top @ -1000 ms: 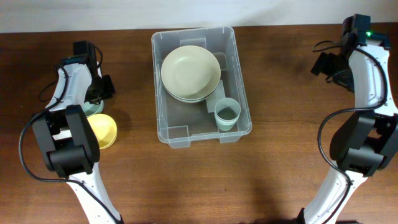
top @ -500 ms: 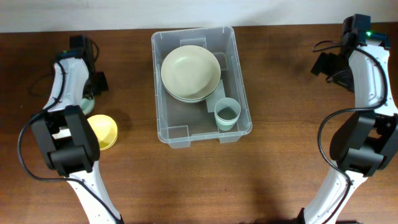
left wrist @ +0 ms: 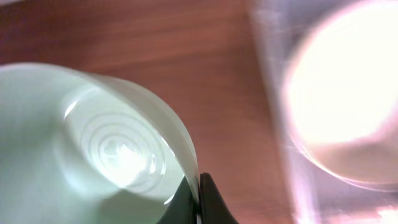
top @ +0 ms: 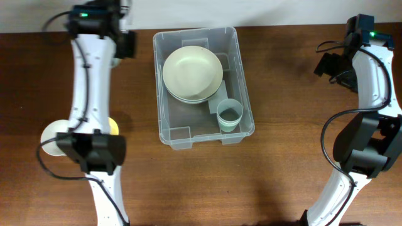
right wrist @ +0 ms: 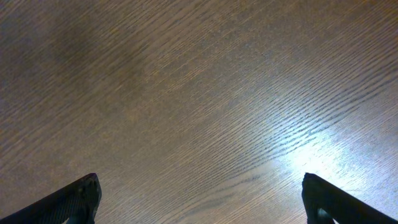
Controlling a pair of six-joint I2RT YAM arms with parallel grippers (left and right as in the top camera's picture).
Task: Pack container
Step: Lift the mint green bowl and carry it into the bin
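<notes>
My left gripper should next swing over the container's side, past the cream plates, then back and down to the bottom of the container beside the pale green cup, because it is empty there.
The clear plastic container (top: 188, 118) stands at the table's centre back. It holds stacked cream plates (top: 192, 72) and a pale green cup (top: 230, 115). My left gripper (top: 123, 45) is beside the container's far left corner. In the left wrist view it (left wrist: 199, 200) is shut on the rim of a pale green bowl (left wrist: 93, 143), with the blurred container wall (left wrist: 273, 124) and plates (left wrist: 348, 87) to its right. The bowl is partly hidden under the wrist in the overhead view. My right gripper (right wrist: 199, 199) is open and empty over bare wood, far right of the container (top: 328, 64).
A yellow bowl (top: 112, 125) sits on the table's left side, mostly hidden by my left arm. A pale round thing (top: 51, 137) lies left of it. Both arm bases stand at the front edge.
My left arm has swung from the table's left side up and right to the container's far left corner, carrying the pale green bowl. The right arm has not moved.
</notes>
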